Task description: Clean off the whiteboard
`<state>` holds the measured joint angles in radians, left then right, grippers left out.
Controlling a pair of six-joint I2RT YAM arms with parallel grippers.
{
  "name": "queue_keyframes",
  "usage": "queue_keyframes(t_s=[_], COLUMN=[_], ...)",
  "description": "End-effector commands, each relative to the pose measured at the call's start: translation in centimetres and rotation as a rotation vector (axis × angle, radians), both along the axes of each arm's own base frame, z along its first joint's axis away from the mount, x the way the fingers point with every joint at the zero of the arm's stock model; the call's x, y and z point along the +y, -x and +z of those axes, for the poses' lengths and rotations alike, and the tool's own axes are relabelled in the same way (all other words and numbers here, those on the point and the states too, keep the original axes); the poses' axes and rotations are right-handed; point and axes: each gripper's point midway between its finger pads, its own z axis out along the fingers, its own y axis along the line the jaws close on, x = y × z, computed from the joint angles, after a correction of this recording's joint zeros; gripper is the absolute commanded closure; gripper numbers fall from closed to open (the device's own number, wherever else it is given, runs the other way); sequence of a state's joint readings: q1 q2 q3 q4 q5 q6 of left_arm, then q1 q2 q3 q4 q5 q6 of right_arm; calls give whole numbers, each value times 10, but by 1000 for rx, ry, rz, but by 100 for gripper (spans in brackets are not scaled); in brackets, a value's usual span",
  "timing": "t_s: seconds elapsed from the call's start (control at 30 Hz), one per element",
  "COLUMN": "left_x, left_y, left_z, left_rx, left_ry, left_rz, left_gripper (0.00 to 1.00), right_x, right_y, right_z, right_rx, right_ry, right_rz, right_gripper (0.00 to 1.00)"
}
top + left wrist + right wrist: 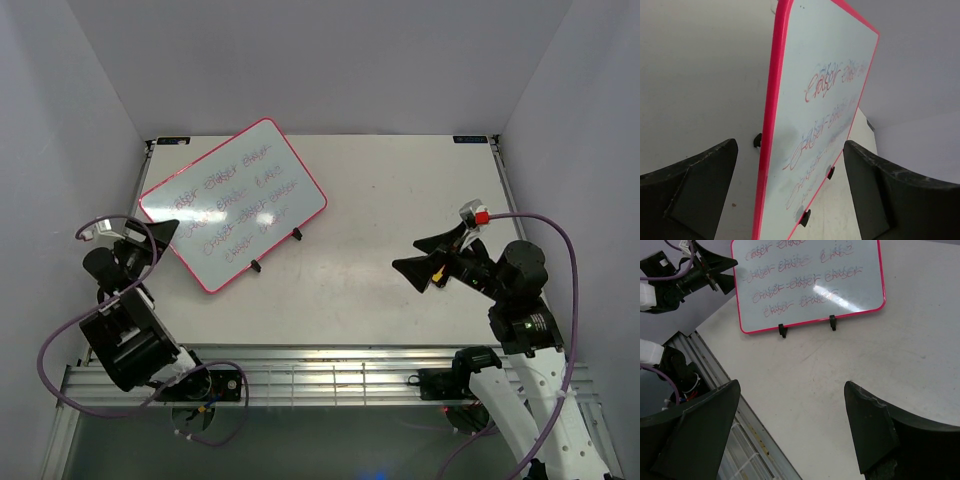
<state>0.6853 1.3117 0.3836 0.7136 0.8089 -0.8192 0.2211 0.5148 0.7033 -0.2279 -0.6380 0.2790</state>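
Observation:
The left gripper will ease outward, turning into line with the board, onto the board's pink side edge (148,215) (763,167) and close, because that edge runs between its open fingers.
The whiteboard (232,205) has a pink-red frame and stands tilted on black clip feet (255,266) at the back left of the table. Several lines of red writing cover it (805,277). My left gripper (158,243) is open at the board's near-left edge. In the left wrist view that pink edge (771,125) runs between the two spread fingers (790,150), a little ahead of them. My right gripper (418,255) hangs open over a small black-and-yellow object on the table at the right, well away from the board, with nothing between its fingers (792,385).
The white table (400,190) is enclosed by pale walls on three sides. A metal rail (330,375) runs along the near edge between the arm bases. Purple cables loop beside each arm. The left arm (685,275) shows beside the whiteboard in the right wrist view.

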Motion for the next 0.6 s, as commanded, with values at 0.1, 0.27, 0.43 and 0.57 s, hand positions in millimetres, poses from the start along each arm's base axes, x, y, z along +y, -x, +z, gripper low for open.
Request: queue_keyframes(t_s=[0.1,0.27,0.43,0.57], left_x=[-13,-13,-13,-15], left_y=[-12,-19,-31,-37], left_z=[30,20,15,10], left_rx=[-152,-147,-151,-151], left_ry=[-63,-38,-20,-12], left_rz=[-220,-293,-361,-390], left_gripper=[8,18,23,32], right_x=[8,11,12,8], right_y=[11,13,15,9], right_z=[12,12,15,12], right_rx=[-79,-76,-81,-69], right_ry=[11,14,25,36], right_rz=[73,99,108,69], right_gripper=[10,9,7,6])
